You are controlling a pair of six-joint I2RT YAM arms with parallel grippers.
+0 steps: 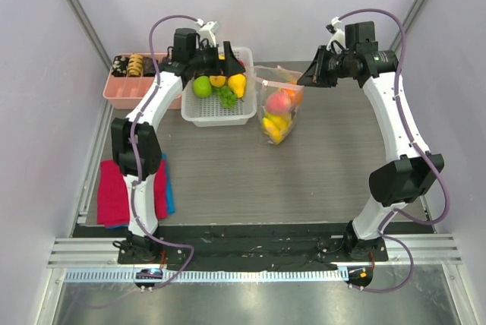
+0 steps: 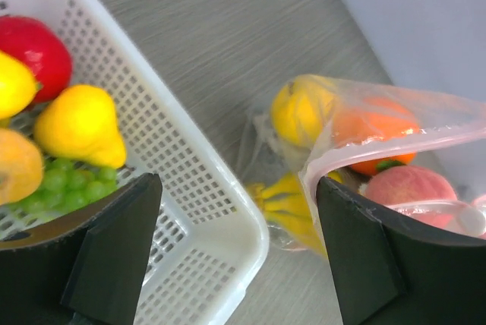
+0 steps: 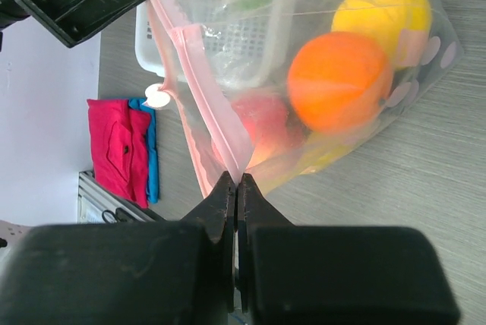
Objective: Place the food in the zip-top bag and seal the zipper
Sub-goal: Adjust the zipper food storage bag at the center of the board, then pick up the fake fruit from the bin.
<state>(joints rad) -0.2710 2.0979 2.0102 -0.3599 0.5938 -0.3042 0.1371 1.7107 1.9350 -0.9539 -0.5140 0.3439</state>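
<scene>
The orange-yellow fruit [image 1: 218, 81] [image 2: 17, 166] still lies in the basket beside the grapes, so my left gripper needs to move away from the bag's opening and down onto the fruit.
The clear polka-dot zip-top bag [image 1: 278, 109] hangs beside the basket's right side, its bottom on the table. It holds food: an orange [image 3: 338, 82], a yellow fruit [image 3: 383, 10], a pink peach [image 3: 258, 124] and a banana [image 2: 285, 196]. My right gripper [image 3: 236, 182] is shut on the bag's pink zipper [image 3: 190, 52] edge and holds the mouth up. My left gripper [image 2: 239, 257] is open with nothing between its fingers, above the basket's corner next to the bag's mouth. More food lies in the basket: a yellow pear [image 2: 80, 124], green grapes [image 2: 64, 184] and a red piece [image 2: 34, 48].
The white slatted basket [image 1: 199, 116] stands at the back centre. A pink divided tray [image 1: 125, 91] with dark snack pieces sits to its left. Red and blue cloths [image 1: 114, 192] lie at the table's left edge. Walls close in on both sides.
</scene>
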